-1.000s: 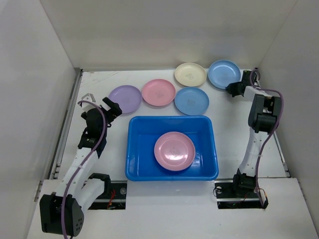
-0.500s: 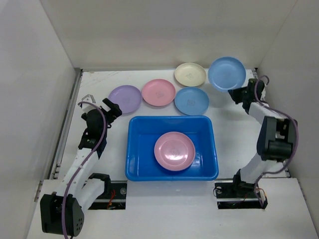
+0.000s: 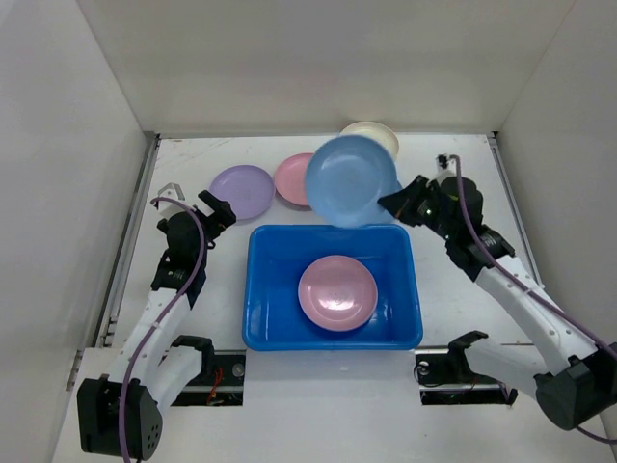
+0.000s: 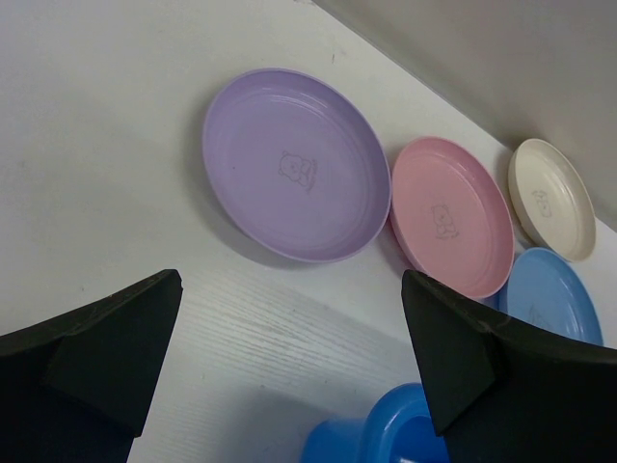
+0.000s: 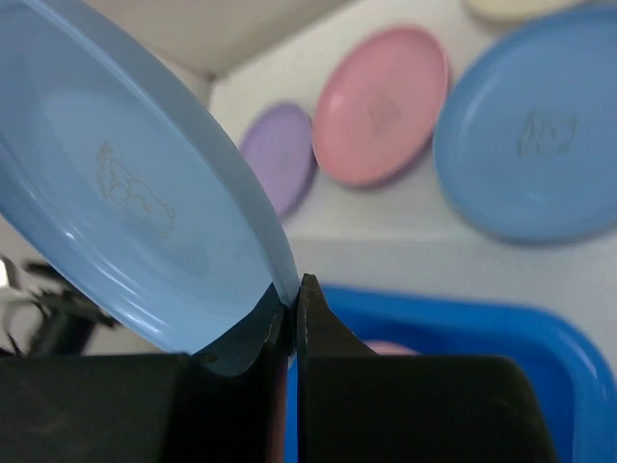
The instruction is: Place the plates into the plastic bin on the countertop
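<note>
The bin's pink plate is below and back from my right gripper, so it will move back and down to release the light blue plate there.
My right gripper is shut on the rim of a light blue plate, which it holds tilted in the air over the back edge of the blue plastic bin. One pink plate lies in the bin. On the white countertop behind the bin lie a lilac plate, a pink plate, a cream plate and another light blue plate. My left gripper stands open and holds nothing, by the bin's back left corner.
White walls close in the countertop at the back and on both sides. A metal strip runs along the left edge. The held plate hides the second blue plate and part of the cream one in the top view.
The right arm has lifted the light blue plate from the back right of the countertop and swung it left, towards the bin. The left arm has not moved.
</note>
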Tool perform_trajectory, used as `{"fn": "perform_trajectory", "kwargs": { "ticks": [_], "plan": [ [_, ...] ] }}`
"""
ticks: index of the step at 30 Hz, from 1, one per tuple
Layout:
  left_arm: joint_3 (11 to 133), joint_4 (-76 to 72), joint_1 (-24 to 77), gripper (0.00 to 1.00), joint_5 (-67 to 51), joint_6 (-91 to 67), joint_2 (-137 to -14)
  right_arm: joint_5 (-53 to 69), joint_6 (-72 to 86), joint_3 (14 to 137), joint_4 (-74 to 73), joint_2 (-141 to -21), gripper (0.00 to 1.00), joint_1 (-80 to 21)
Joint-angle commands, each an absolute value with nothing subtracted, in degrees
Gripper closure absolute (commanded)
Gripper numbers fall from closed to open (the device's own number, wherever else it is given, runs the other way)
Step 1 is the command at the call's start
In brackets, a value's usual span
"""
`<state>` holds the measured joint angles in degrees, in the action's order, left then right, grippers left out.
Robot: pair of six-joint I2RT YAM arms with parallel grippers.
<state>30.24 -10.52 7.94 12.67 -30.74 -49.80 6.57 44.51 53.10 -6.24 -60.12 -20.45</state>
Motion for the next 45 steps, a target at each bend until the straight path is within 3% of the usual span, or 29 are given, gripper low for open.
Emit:
{"fn": "perform_trajectory", "kwargs": {
  "ticks": [1, 12, 28, 40, 45],
  "plan": [
    [29.7, -12.8, 8.3, 0.00, 12.7, -30.9, -48.5, 2.2, 35.7, 51.9, -20.2, -57.1, 0.99, -26.0],
    [29.7, -12.8, 8.4, 0.00, 12.7, -30.8, -48.5, -6.8, 32.0, 50.5, -40.0, -52.4, 0.97, -39.5],
    [29.6, -13.0, 8.4, 0.00, 12.7, -30.8, -48.5, -9.5, 33.0, 46.3, -36.6, -60.6, 0.94, -44.6],
    [29.5, -13.1, 8.4, 0.00, 12.7, -31.0, -48.7, -10.6, 32.9, 45.0, -33.6, -64.0, 0.86, -46.2],
    [29.4, -13.2, 8.4, 0.00, 12.7, -31.0, -48.8, -11.4, 32.9, 46.3, -34.2, -64.5, 0.70, -48.9]
  ]
}}
